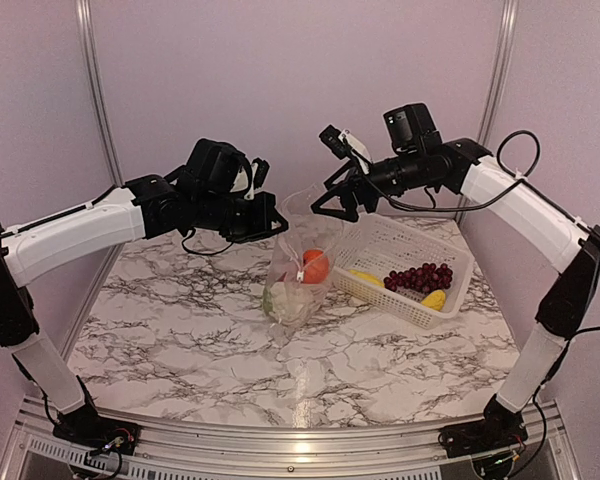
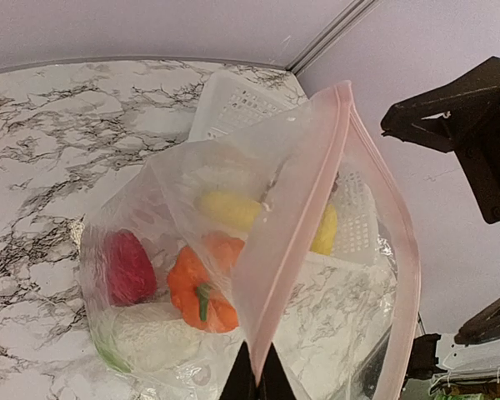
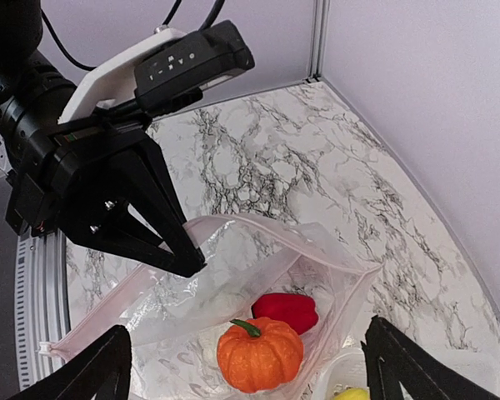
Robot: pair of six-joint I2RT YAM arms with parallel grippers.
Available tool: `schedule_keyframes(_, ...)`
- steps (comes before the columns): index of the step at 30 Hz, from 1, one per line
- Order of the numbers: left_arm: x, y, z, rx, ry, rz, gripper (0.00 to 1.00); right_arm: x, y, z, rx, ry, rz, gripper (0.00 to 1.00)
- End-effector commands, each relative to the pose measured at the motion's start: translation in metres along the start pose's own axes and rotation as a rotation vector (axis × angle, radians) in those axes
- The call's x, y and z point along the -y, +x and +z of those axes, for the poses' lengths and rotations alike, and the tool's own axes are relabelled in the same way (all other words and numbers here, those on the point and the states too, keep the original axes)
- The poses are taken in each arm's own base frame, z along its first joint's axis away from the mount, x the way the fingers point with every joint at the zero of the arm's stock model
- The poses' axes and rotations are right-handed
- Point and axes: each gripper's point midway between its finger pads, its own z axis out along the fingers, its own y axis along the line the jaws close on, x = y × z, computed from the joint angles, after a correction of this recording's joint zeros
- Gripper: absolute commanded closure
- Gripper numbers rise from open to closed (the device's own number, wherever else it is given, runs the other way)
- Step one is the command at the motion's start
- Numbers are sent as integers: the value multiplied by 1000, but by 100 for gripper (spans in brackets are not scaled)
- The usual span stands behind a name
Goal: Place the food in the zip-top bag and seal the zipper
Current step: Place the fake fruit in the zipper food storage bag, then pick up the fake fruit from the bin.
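Observation:
I need to move my right gripper down and to its right in the top view onto the yellow piece beside the bag, because that piece is still unbagged.
The clear zip-top bag [image 1: 294, 277] hangs open over the table, its base resting on it. Its pink zipper strip [image 2: 305, 212] runs along the mouth. My left gripper [image 2: 256, 377] is shut on that strip and holds one side up; it also shows in the top view [image 1: 268, 226]. Inside lie an orange pumpkin [image 3: 258, 356], a red pepper [image 3: 286, 309] and white cauliflower [image 2: 152, 337]. My right gripper [image 1: 340, 207] is open and empty just above the bag's mouth, its fingers [image 3: 90, 372] spread wide either side.
The white perforated basket [image 1: 453, 290] stands right of the bag, touching it. It holds dark grapes [image 1: 420, 277] and two yellow pieces [image 1: 366, 278]. Purple walls with metal posts close the back and sides.

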Motion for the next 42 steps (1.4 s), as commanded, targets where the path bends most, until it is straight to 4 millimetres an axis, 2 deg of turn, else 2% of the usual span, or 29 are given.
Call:
schedule_keyframes(1, -1, -4, -9, 14, -11, 11, 100, -9, -23, -25, 56, 37, -33, 7)
schedule_keyframes(5, -1, -5, -9, 13, -16, 19, 100, -4, -32, -47, 88, 91, -53, 7)
schedule_keyframes(8, 1, -7, -9, 18, -15, 20, 100, 16, -30, -65, 101, 142, -33, 8)
schedule_keyframes(13, 1, -9, -11, 29, -15, 24, 100, 63, 2, -87, 66, 223, 38, 11)
schedule_keyframes(19, 0, -7, -9, 21, -17, 29, 100, 100, 52, -97, -14, 266, 92, 13)
schedule_keyframes(22, -2, -6, -10, 20, -24, 38, 100, 112, 77, -93, -67, 253, 116, 14)
schedule_keyframes(28, -3, -4, -9, 15, -28, 40, 100, 138, 130, -71, -211, 257, 120, 18)
schedule_keyframes(38, -4, -4, -11, 11, -34, 51, 100, 166, 210, -33, -403, 227, 62, 28)
schedule_keyframes(42, -7, -2, -12, 9, -44, 53, 100, 173, 239, -20, -472, 203, 54, 27)
